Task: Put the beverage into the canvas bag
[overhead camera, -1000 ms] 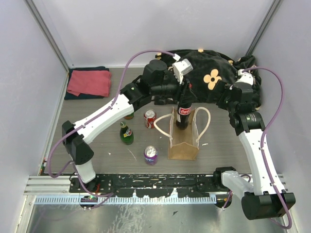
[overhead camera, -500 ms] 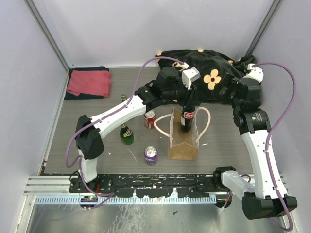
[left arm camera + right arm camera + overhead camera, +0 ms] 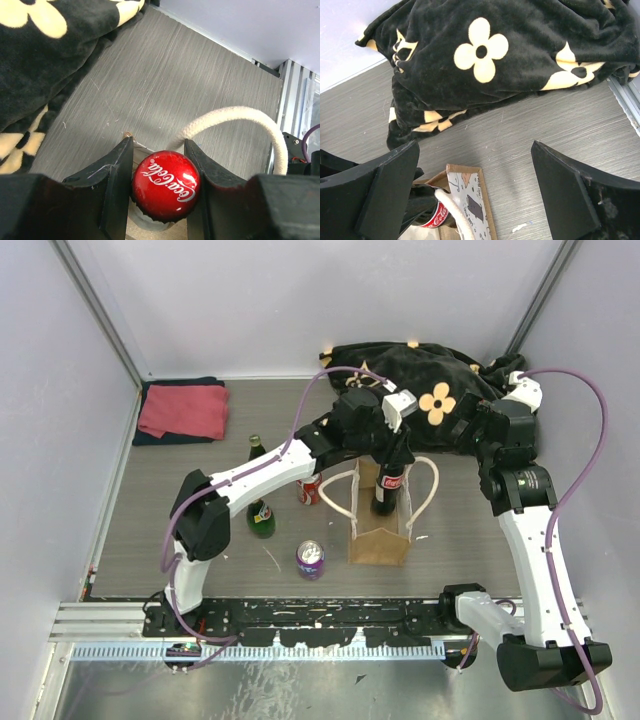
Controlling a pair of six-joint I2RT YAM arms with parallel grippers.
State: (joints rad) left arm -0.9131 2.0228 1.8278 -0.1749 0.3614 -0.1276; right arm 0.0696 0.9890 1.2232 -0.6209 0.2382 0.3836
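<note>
The bottle goes further down between the bag's handles next and my left gripper releases it, as the bag's opening [image 3: 371,490] [image 3: 152,234] lies below with the bottle's base already inside.
The tan canvas bag [image 3: 378,536] stands upright mid-table with two cream rope handles [image 3: 335,498]. My left gripper [image 3: 391,452] is shut on the neck of a dark Coca-Cola bottle [image 3: 387,488], holding it upright with its lower part inside the bag's mouth. In the left wrist view the red cap [image 3: 165,185] sits between my two fingers [image 3: 112,185], with a rope handle [image 3: 240,117] behind. My right gripper [image 3: 479,192] is open and empty, above the table just right of the bag [image 3: 475,197]; the bottle's label [image 3: 436,216] shows at its lower left.
A black flower-patterned blanket [image 3: 440,400] lies at the back right. A red cloth on a dark one [image 3: 183,411] lies at the back left. Two green bottles [image 3: 261,517], a red can [image 3: 309,490] and a purple can [image 3: 310,558] stand left of the bag.
My left gripper has moved right and down with the bottle, lowering it deeper into the bag. My right gripper drew back to the right early on and has since held still.
</note>
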